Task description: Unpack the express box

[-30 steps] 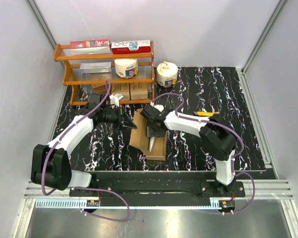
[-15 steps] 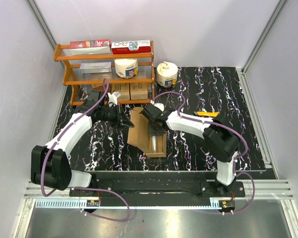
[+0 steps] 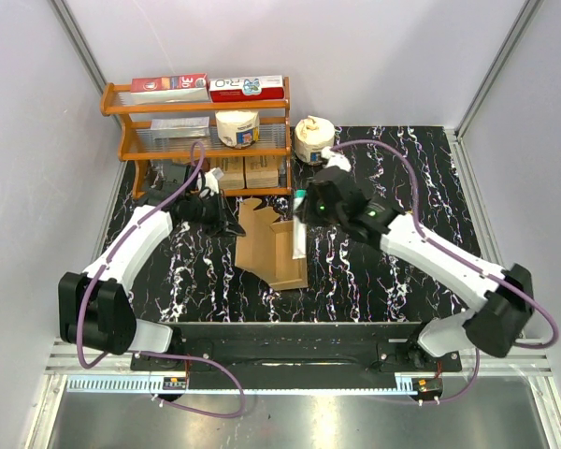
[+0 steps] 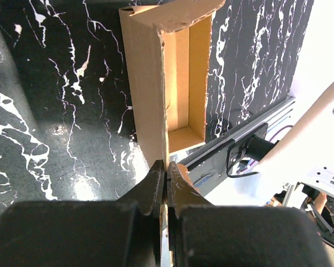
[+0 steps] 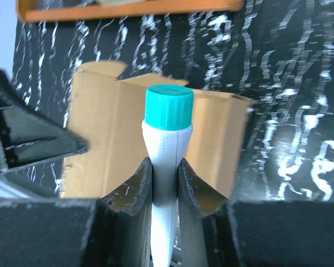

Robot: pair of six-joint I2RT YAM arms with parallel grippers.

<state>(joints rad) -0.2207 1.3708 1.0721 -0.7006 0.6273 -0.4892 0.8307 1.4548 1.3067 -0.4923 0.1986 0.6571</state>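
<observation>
My right gripper shifts to the right in the top view next, then brings the tube down onto the bare marble (image 3: 351,266) (image 5: 305,151), which has room.
The express box (image 3: 273,253) is a flat brown carton lying open in the middle of the table; it also shows in the left wrist view (image 4: 181,83), with an empty inside, and in the right wrist view (image 5: 106,128). My left gripper (image 3: 232,224) is shut on the box's left flap edge (image 4: 166,167). My right gripper (image 3: 301,217) is shut on a white tube with a teal cap (image 5: 167,144) and holds it above the box; the tube also shows in the top view (image 3: 299,232).
An orange rack (image 3: 201,140) at the back left holds red-and-white cartons (image 3: 170,84), a wrapped paper roll (image 3: 237,128) and small brown boxes (image 3: 260,171). Another wrapped paper roll (image 3: 313,139) stands on the table beside it. The right half of the table is black marble.
My right gripper has lifted the white tube out of the box and drawn back up and to the right. My left gripper has stayed on the box flap.
</observation>
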